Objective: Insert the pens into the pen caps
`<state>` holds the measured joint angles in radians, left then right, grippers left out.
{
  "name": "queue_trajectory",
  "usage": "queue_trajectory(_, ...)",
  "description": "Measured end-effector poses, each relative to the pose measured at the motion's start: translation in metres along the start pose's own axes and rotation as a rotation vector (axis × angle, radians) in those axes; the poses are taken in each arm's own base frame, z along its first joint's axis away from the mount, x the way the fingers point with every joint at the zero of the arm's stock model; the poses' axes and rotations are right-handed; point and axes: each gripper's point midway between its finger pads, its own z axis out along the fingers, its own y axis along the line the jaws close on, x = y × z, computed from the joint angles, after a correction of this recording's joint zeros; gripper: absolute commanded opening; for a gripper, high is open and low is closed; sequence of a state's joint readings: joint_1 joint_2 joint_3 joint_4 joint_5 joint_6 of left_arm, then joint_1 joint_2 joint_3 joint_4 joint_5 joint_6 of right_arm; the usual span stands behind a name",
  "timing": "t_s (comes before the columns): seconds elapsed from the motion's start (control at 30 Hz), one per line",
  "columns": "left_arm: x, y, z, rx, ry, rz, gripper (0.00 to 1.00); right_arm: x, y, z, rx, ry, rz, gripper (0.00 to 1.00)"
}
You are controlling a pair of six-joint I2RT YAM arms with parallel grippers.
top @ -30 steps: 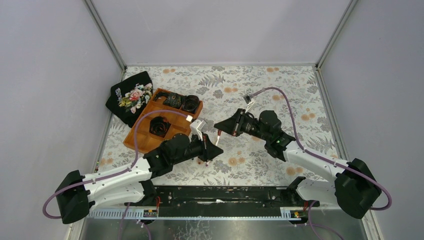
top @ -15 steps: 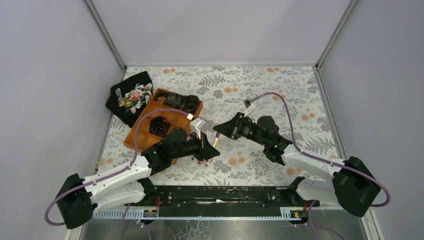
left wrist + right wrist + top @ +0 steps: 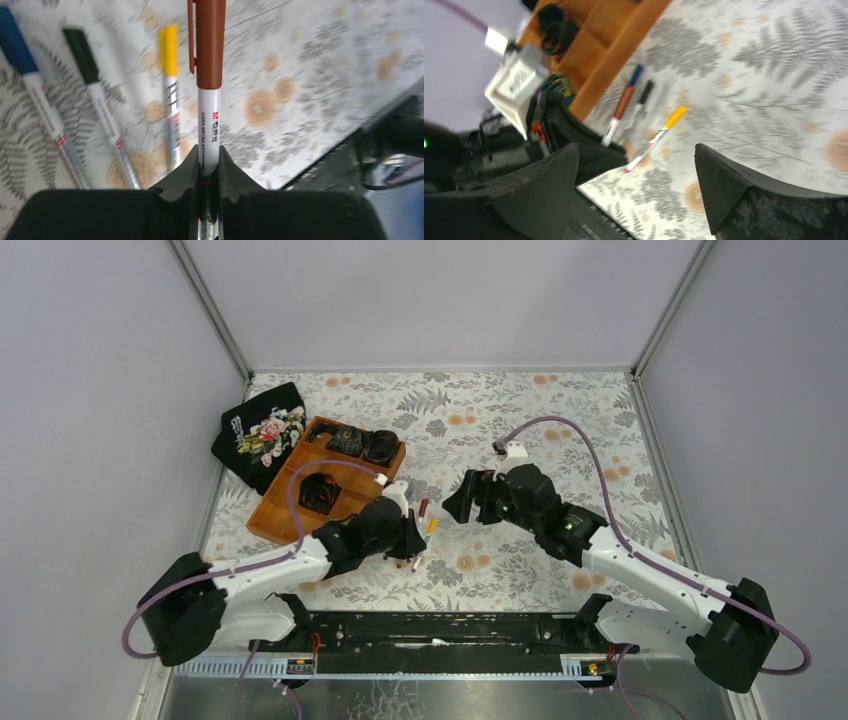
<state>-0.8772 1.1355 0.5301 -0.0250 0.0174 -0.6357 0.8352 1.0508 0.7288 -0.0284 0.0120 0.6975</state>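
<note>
I will lower the pen with the white body between the dark pen and the yellow pen next and let go of it with my left gripper, because the white-barrelled pen's brown-red cap (image 3: 210, 45) is on all the way.
My left gripper (image 3: 209, 152) is shut on a white-barrelled pen (image 3: 208, 127) whose brown-red cap (image 3: 210, 45) is seated on its end and points away from me. Three more capped pens lie side by side on the cloth just beyond: a yellow one (image 3: 168, 50), a dark one (image 3: 82, 55) and a blue one (image 3: 15, 40). In the top view the left gripper (image 3: 412, 538) holds the pen (image 3: 422, 510) near the table's middle. My right gripper (image 3: 462, 502) stands open a short way to its right, empty. The right wrist view shows its jaws (image 3: 636, 190) spread wide, with the pens (image 3: 659, 132) beyond them.
A wooden tray (image 3: 290, 515) with black items in its compartments sits at the left, close behind my left arm. A black flowered pouch (image 3: 262, 435) lies beyond it. Grey walls close in the flowered cloth on three sides.
My right gripper opened, let go of the brown-red cap and drew back to the right. The left gripper, still shut on the capped pen, moved well down towards the pens lying on the cloth.
</note>
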Motion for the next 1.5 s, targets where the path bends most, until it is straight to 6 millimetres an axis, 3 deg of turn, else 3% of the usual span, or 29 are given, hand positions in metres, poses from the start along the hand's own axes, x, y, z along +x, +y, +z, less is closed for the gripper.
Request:
queue_trajectory(0.13,0.031,0.031,0.014,-0.165,0.118,-0.008,0.02,-0.011,-0.041,0.0,0.14,-0.012,-0.002,0.91)
queue_trajectory(0.27,0.035,0.043,0.019,-0.248,0.14,-0.01,0.14,-0.01,-0.071,-0.003,0.227,0.0,0.013,0.92)
queue_trajectory(0.6,0.032,0.049,0.025,-0.301,0.137,-0.005,0.66,-0.001,-0.089,-0.005,0.271,0.028,-0.002,0.94)
queue_trajectory(0.73,0.017,0.039,0.028,-0.276,0.109,0.008,0.86,-0.001,-0.101,-0.004,0.297,0.041,-0.021,0.96)
queue_trajectory(0.8,-0.001,0.031,0.03,-0.251,0.077,0.012,0.91,0.0,-0.113,0.0,0.323,0.065,-0.023,0.97)
queue_trajectory(0.87,-0.023,0.031,0.031,-0.241,0.038,0.002,0.92,0.0,-0.126,0.003,0.351,0.085,-0.02,0.98)
queue_trajectory(0.97,-0.068,0.048,0.028,-0.267,-0.055,-0.035,0.95,-0.009,-0.146,0.005,0.39,0.09,-0.011,1.0)
queue_trajectory(1.1,-0.131,0.092,0.002,-0.339,-0.234,-0.118,1.0,-0.038,-0.178,-0.008,0.455,0.023,0.017,1.0)
queue_trajectory(1.2,-0.176,0.127,-0.041,-0.402,-0.435,-0.188,1.0,-0.063,-0.204,-0.028,0.512,-0.067,0.037,0.99)
queue_trajectory(1.27,-0.197,0.153,-0.081,-0.469,-0.609,-0.228,1.0,-0.08,-0.221,-0.047,0.554,-0.152,0.043,0.99)
queue_trajectory(1.37,-0.203,0.178,-0.13,-0.577,-0.827,-0.254,1.0,-0.092,-0.241,-0.073,0.625,-0.267,0.033,0.99)
queue_trajectory(1.5,-0.179,0.208,-0.155,-0.717,-0.966,-0.25,1.0,-0.084,-0.26,-0.093,0.719,-0.379,-0.019,1.0)
